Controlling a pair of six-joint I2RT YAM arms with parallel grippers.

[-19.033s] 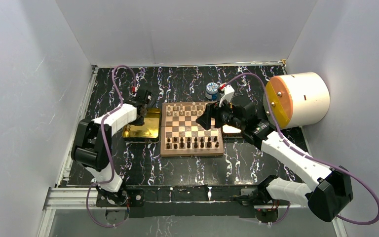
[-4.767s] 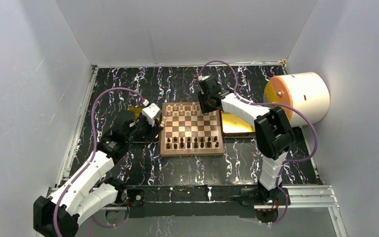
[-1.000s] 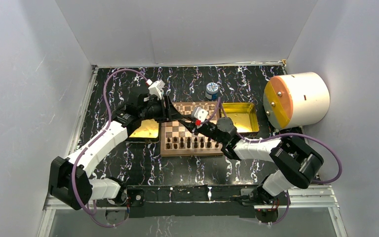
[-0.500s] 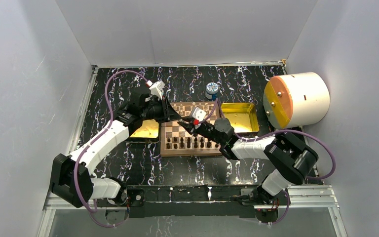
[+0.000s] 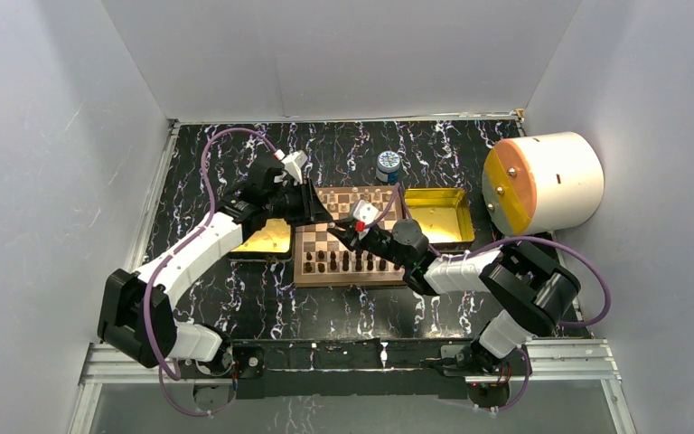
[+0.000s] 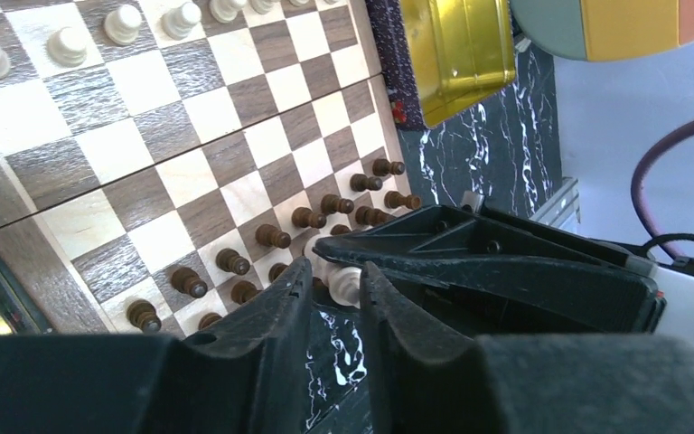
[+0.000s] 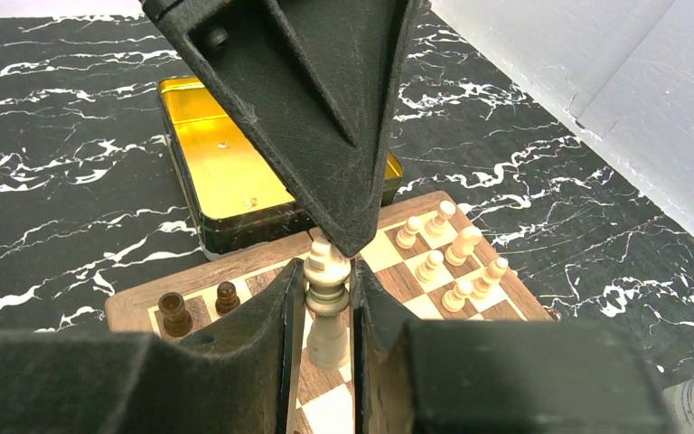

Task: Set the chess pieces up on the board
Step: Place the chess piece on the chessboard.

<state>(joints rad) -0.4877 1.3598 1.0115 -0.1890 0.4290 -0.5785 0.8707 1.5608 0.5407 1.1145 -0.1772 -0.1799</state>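
The upright piece still hangs above the bare middle squares of the board. I should lower my right gripper toward them next and let go of the piece's stem there.
Both grippers meet above the board [image 5: 300,264]. My right gripper [image 7: 325,274] is shut on the stem of one tall cream chess piece [image 7: 328,312], held upright over the squares. My left gripper [image 6: 334,271] is letting go of the same chess piece [image 6: 345,283] at its head, and its black tip [image 7: 343,240] shows from above in the right wrist view. In the top view the left gripper [image 5: 328,217] and right gripper [image 5: 343,231] cross and hide the piece. Other cream pieces [image 7: 443,244] stand along the far rows [image 5: 348,194].
Dark brown pieces [image 5: 352,262] line the near rows [image 6: 307,217]. Gold trays sit on the left [image 5: 267,237] and right [image 5: 434,217] of the board. A blue-and-white jar [image 5: 388,165] stands behind it. A large white cylinder with an orange face [image 5: 547,181] lies at far right.
The left gripper is letting go of the head of the cream piece that the right gripper holds. Both arms shifted a good way; the right wrist moved left toward the left gripper.
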